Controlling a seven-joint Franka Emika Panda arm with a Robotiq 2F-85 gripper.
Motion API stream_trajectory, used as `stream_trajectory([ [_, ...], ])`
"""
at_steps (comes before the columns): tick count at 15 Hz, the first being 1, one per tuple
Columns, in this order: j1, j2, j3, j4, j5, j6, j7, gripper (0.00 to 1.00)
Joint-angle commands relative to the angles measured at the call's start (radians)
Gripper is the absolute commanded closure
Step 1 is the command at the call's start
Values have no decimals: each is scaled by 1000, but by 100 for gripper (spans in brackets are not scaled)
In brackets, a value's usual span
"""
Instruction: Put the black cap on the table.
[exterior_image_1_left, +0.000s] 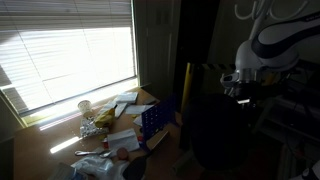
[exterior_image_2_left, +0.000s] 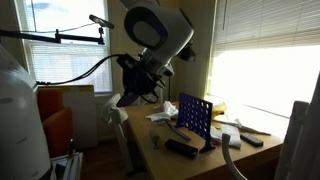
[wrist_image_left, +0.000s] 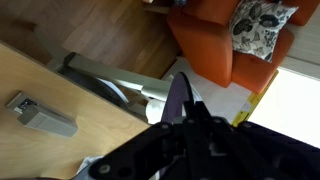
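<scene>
My gripper will next move outward and down over the tabletop (exterior_image_2_left: 168, 138) (wrist_image_left: 70, 148) beside the grey block and release the fold, since the cap still hangs in the air from my closed fingers.
In the wrist view my gripper (wrist_image_left: 185, 118) is shut, and a thin dark fold of the black cap (wrist_image_left: 178, 98) sticks out between the fingers. It hangs just off the edge of the light-brown table (wrist_image_left: 40, 75), above the floor. In both exterior views the gripper (exterior_image_1_left: 240, 92) (exterior_image_2_left: 130, 97) is beside the table (exterior_image_1_left: 60, 140) (exterior_image_2_left: 205, 160), off its edge; the cap is too dark to make out there.
A blue grid frame (exterior_image_1_left: 155, 120) (exterior_image_2_left: 195, 118) stands on the table among papers, with a pale cup (exterior_image_1_left: 85, 108). A grey block (wrist_image_left: 40, 115) lies near the table edge. An orange armchair (wrist_image_left: 210, 45) with a patterned cushion (wrist_image_left: 258, 18) stands beyond. A flat black object (exterior_image_2_left: 180, 148) lies on the table.
</scene>
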Motion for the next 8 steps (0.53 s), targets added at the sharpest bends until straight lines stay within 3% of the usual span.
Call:
stream_trajectory([
  [1, -78, 81, 109, 29, 100, 129, 105, 99],
  [2, -85, 44, 101, 7, 62, 66, 37, 94],
  [5, -99, 71, 129, 13, 78, 117, 77, 94],
  [6, -100, 73, 129, 13, 79, 120, 79, 99],
  [8, -116, 99, 91, -2, 183, 98, 67, 99],
])
